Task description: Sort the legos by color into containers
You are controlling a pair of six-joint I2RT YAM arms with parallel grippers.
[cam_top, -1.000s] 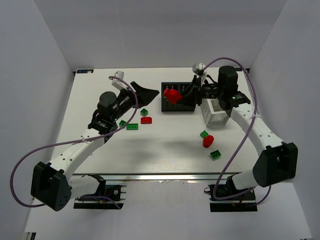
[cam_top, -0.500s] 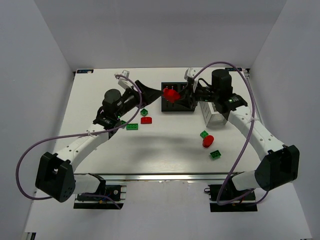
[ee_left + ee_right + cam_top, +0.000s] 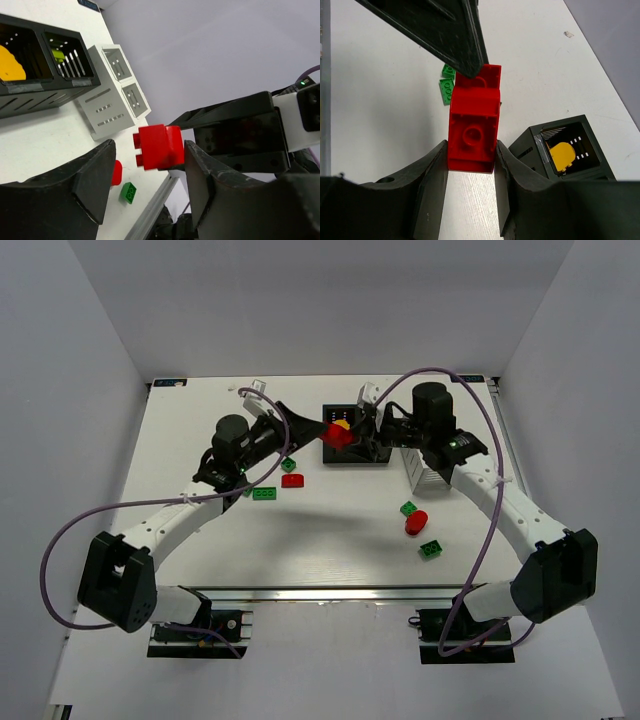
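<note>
The black box (image 3: pixel 372 455) holds yellow and lime. My right gripper will next move away from the left gripper, over the far section of the white basket, to release its red brick.
My right gripper (image 3: pixel 347 434) is shut on a red brick (image 3: pixel 338 437) and holds it in the air over the left end of the black box (image 3: pixel 372 455). In the right wrist view the red brick (image 3: pixel 474 125) sits squeezed between my fingers, hollow underside towards the camera. My left gripper (image 3: pixel 310 428) is open, and in its wrist view the red brick (image 3: pixel 159 146) hangs between its spread jaws, close to the right one. The black box (image 3: pixel 45 86) holds a yellow brick (image 3: pixel 10 65) and a lime one (image 3: pixel 58 55). The white basket (image 3: pixel 432 468) stands right of the box.
Loose bricks lie on the table: green ones (image 3: pixel 289 464) (image 3: pixel 264 494) and a red one (image 3: pixel 292 480) under the left arm, and a green brick (image 3: pixel 408 508), a red rounded brick (image 3: pixel 416 523) and another green brick (image 3: pixel 432 549) at the right front.
My right gripper has carried the red brick leftward. My left gripper has moved right towards it, so its open jaws now flank the brick.
</note>
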